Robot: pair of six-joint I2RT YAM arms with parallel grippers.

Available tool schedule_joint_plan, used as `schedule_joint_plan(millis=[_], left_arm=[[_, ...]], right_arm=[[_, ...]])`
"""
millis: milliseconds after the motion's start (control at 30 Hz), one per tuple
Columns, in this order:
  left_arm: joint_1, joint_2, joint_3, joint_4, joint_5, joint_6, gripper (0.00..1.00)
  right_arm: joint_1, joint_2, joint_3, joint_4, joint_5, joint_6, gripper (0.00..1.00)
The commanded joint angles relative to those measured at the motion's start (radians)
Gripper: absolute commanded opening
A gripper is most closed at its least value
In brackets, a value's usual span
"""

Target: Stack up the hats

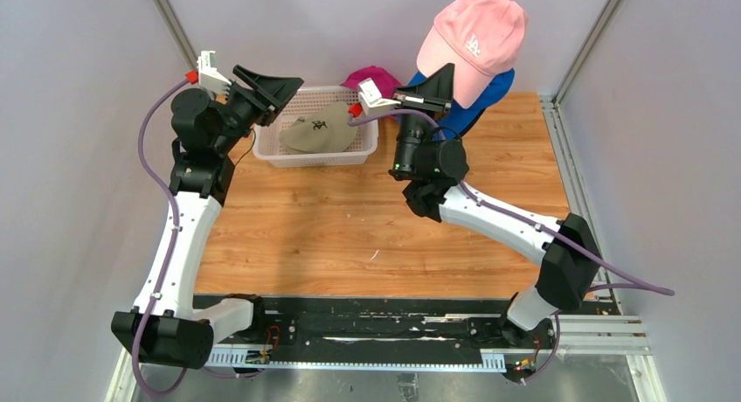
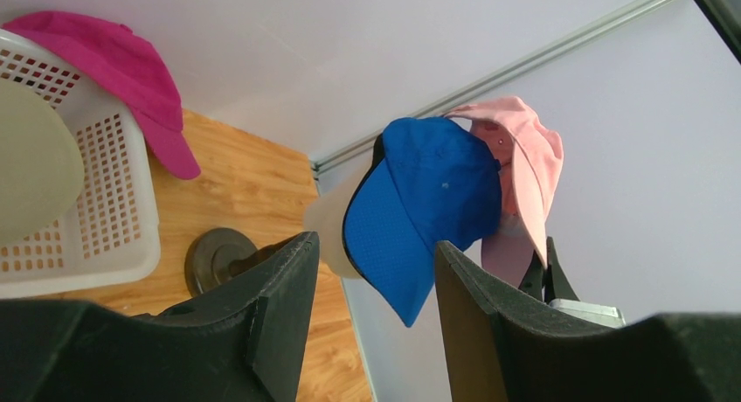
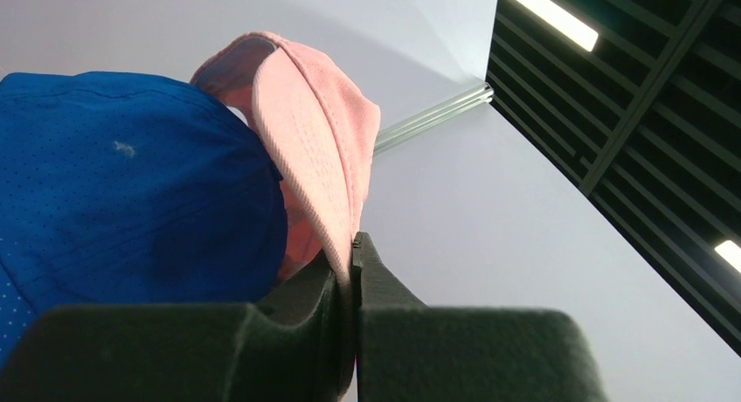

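The robot will next lower its right gripper to set the pink cap on the blue cap's top (image 3: pixel 183 183) and let go of the pink cap's brim (image 3: pixel 323 170), because the pink cap's front is still clear of the blue cap's top.
The light pink cap (image 1: pixel 476 37) with a white logo is held above the royal blue cap (image 1: pixel 476 102) at the back right. My right gripper (image 1: pixel 444 80) is shut on the pink cap's brim (image 3: pixel 323 170); the blue cap (image 3: pixel 131 192) fills the left of the right wrist view. My left gripper (image 1: pixel 281 89) is open and empty above the basket's left end. The khaki cap (image 1: pixel 320 132) lies in the basket. The magenta cap (image 1: pixel 371 76) rests on the basket's back rim, also seen in the left wrist view (image 2: pixel 114 65). The black cap is mostly hidden beneath the blue cap.
The white perforated basket (image 1: pixel 360 150) stands at the back centre of the wooden table. A cream mannequin head (image 2: pixel 328 232) on a dark round stand (image 2: pixel 214 255) carries the blue (image 2: pixel 428 197) cap. Grey walls close in on both sides.
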Motion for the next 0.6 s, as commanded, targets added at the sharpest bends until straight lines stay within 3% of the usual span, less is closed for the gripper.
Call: schedule_joint_plan(millis=[0,567], left_arm=[[0.006,-0.027,-0.005,0.032,0.022,-0.003,0.56],[0.006,-0.026,-0.005,0.006,0.004,0.012,0.56]], right_arm=[[-0.015,-0.051,-0.030,0.054,0.018,-0.373,0.01],[-0.077,-0.168,-0.129,-0.122,-0.013,-0.250,0.01]])
